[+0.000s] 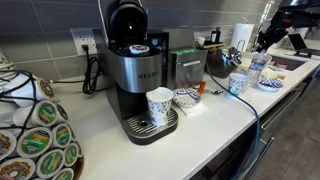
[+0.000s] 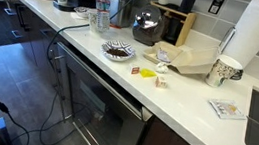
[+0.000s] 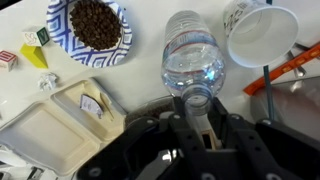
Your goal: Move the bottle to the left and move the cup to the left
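Observation:
My gripper will carry the bottle past the cup toward the wall, then lower and release it, since the free gap (image 2: 127, 25) beside the dark round jar is wall-side.
The clear bluish bottle (image 3: 193, 55) stands upright, seen from above in the wrist view. My gripper (image 3: 195, 97) is shut on its neck, one finger on each side. The bottle also shows in both exterior views (image 1: 258, 68) (image 2: 101, 14), under the gripper (image 1: 263, 48). I cannot tell whether its base touches the counter. A white paper cup with a blue pattern (image 3: 262, 35) stands close beside the bottle, apart from it, and also shows in an exterior view (image 1: 237, 83).
A blue-patterned bowl of dark contents (image 3: 90, 28) (image 2: 118, 50) sits on the bottle's other side. A pale clamshell box (image 3: 60, 120), small packets (image 3: 35, 50), a blue cable and an orange tool (image 3: 290, 62) lie nearby. More cups stand on the Keurig tray (image 1: 158, 105) and by the paper-towel roll (image 2: 225, 72).

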